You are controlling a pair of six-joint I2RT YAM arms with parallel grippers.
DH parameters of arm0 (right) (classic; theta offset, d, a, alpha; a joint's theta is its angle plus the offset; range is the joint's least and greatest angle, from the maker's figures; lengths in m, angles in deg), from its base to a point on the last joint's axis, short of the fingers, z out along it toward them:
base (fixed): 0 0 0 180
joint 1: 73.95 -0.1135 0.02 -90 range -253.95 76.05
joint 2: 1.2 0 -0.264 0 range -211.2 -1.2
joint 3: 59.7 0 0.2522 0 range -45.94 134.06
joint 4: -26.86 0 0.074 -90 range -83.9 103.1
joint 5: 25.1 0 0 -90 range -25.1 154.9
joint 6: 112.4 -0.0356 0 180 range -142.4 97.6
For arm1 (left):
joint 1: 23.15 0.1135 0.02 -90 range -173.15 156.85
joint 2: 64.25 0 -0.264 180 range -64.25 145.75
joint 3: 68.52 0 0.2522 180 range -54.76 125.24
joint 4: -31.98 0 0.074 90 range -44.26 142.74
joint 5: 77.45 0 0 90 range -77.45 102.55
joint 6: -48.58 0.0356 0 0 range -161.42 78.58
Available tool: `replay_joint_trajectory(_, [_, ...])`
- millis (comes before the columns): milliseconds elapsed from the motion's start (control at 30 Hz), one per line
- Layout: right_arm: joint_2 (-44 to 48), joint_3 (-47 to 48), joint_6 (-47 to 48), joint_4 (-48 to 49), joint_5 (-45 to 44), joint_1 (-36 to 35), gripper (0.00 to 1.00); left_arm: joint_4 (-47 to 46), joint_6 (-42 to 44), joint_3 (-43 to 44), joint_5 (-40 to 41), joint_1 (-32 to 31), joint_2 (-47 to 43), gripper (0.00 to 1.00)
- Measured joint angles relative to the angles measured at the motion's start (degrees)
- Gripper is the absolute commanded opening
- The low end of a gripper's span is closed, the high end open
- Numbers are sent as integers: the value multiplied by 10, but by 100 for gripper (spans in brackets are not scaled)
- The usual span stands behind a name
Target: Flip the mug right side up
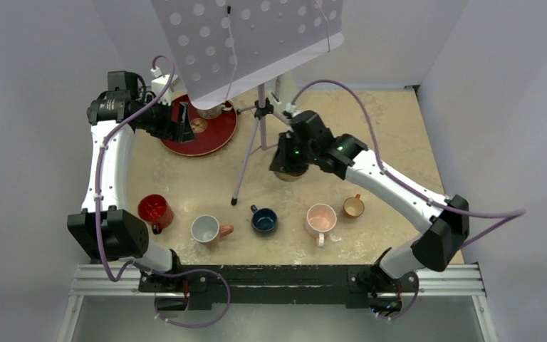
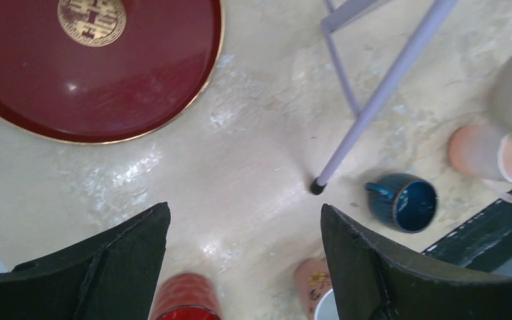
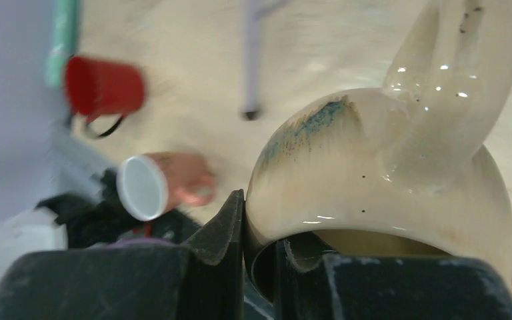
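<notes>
I need to carry the cream mug to the right in the top view with my right gripper next and then set it down there, because the tabletop past the small orange mug is bare.
The mug (image 3: 373, 180) is glossy cream with a blue-green smear, and its handle (image 3: 447, 100) points up and away in the right wrist view. My right gripper (image 3: 260, 220) is shut on its rim, one finger outside the wall and one inside the mouth. In the top view the right gripper (image 1: 290, 160) holds the mug (image 1: 292, 175) off the table near the middle, mostly hidden under the wrist. My left gripper (image 1: 183, 128) is open and empty over the red tray; its fingers (image 2: 127, 253) frame bare tabletop.
A red tray (image 1: 199, 135) lies at the back left. A tripod leg (image 1: 246, 164) and a perforated board (image 1: 249, 35) stand centre back. Near the front edge are a red mug (image 1: 154, 209), a white-and-pink mug (image 1: 205, 229), a blue mug (image 1: 263, 219), a pink mug (image 1: 320, 218) and a small orange mug (image 1: 354, 206).
</notes>
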Motion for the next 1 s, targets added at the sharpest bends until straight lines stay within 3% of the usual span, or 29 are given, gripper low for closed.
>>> replay_joint_trajectory(233, [96, -90, 23, -95, -108, 202, 0, 3, 34, 0, 58, 0, 34, 87])
replay_joint_trajectory(600, [124, -264, 44, -54, -166, 560, 0, -1, 73, 0, 87, 0, 61, 87])
replay_joint_trajectory(1000, [53, -316, 31, 33, -140, 648, 0, -35, 112, 36, 118, -9, 129, 86])
